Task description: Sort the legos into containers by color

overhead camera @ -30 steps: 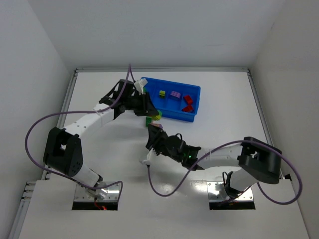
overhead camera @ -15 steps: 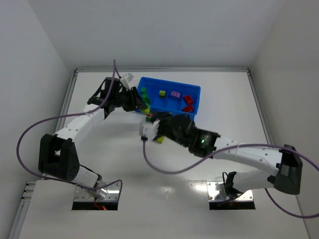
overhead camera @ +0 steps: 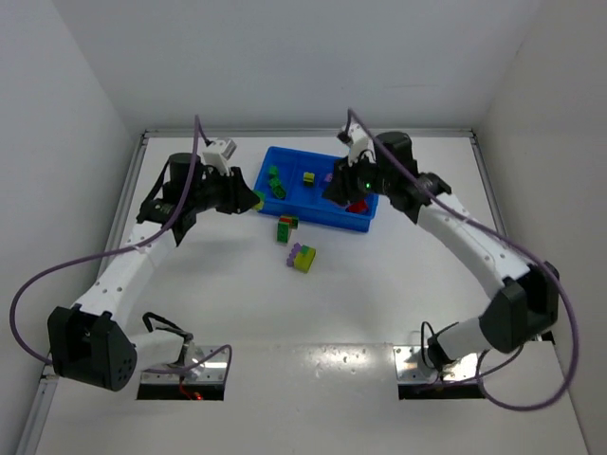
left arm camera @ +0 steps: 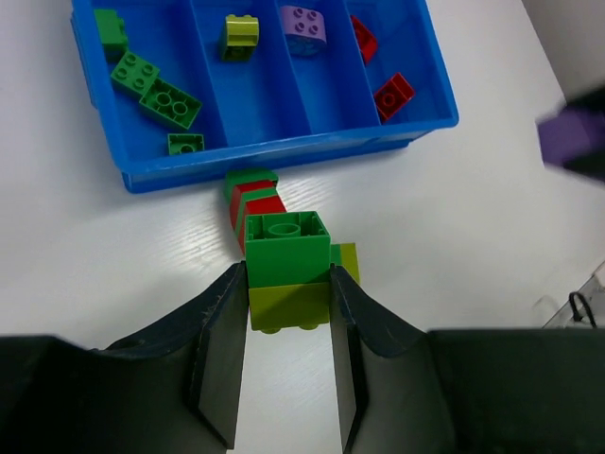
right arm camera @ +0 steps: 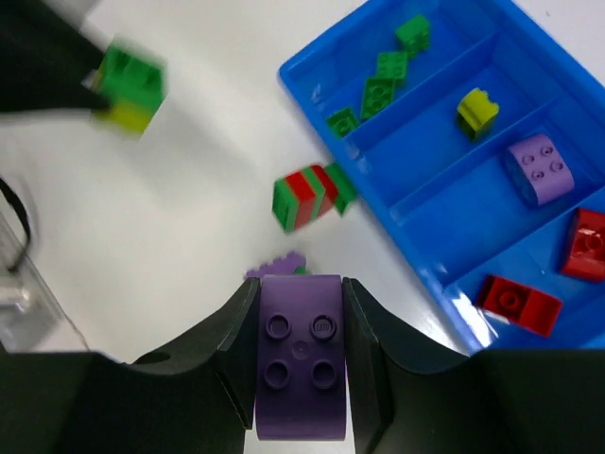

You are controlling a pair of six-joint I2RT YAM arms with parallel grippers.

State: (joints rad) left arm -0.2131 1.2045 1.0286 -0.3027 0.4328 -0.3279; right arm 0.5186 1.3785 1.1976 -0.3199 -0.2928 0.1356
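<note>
The light purple brick shows which section matches my dark purple brick, so my right gripper will move outward and down into that tray section's near, empty part (overhead camera: 325, 205) (right arm camera: 455, 228).
My left gripper (overhead camera: 252, 200) (left arm camera: 286, 284) is shut on a green brick stacked on a yellow-green brick (left arm camera: 286, 270), held above the table just left of the blue tray (overhead camera: 327, 217). My right gripper (overhead camera: 334, 190) (right arm camera: 300, 303) is shut on a dark purple brick (right arm camera: 300, 355), held over the tray's near right part. The tray (left arm camera: 284, 157) holds green bricks (left arm camera: 156, 90) in its left compartment, then a yellow-green brick (left arm camera: 240, 33), a light purple brick (left arm camera: 304, 25) and red bricks (left arm camera: 393, 95). A red-and-green cluster (overhead camera: 285, 227) (right arm camera: 307, 197) lies in front of the tray.
A purple and yellow-green cluster (overhead camera: 303, 257) lies on the table nearer the arms, its purple top showing past my right fingers (right arm camera: 279, 268). White walls enclose the table at the back and both sides.
My right arm has swung from the table's middle up and right to the tray with the purple brick. My left arm has drawn back to the left with its green and yellow-green pair.
</note>
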